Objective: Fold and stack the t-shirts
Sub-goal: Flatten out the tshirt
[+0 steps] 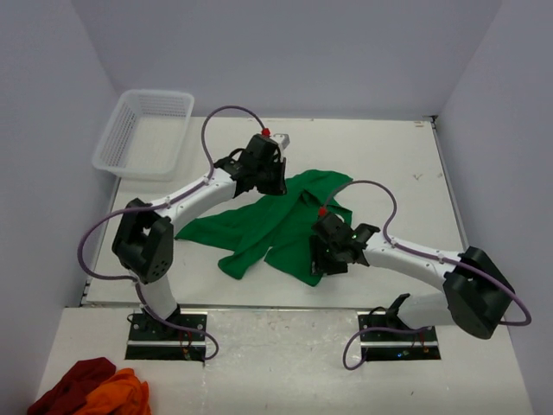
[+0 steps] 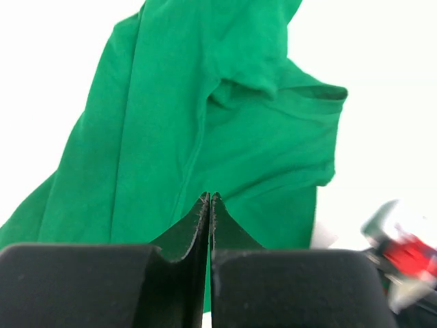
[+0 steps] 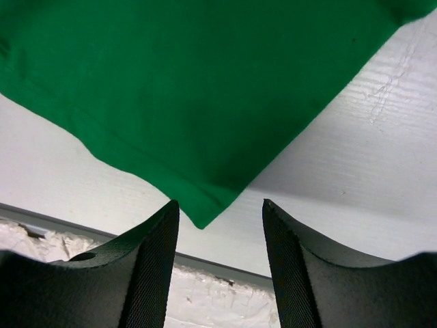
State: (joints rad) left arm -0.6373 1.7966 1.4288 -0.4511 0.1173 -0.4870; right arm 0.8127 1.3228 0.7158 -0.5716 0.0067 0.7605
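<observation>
My right gripper is open and the shirt's hemmed near corner points between its fingers, so next I will lower the gripper and shift it left in the top view onto that corner.
The bright green t-shirt lies crumpled and partly spread on the white table, between the two arms. My left gripper hovers at the shirt's far edge. In the left wrist view its jaws are pressed shut, with the shirt spread beyond them and no cloth seen pinched at the tips. My right gripper is over the shirt's near edge. The right wrist view shows that gripper open, with a hemmed corner of the shirt pointing into the gap between its fingers.
A white mesh basket stands at the table's far left corner. Dark red and orange cloths lie on the lower shelf at the near left. The table's near edge rail runs just below the right fingers.
</observation>
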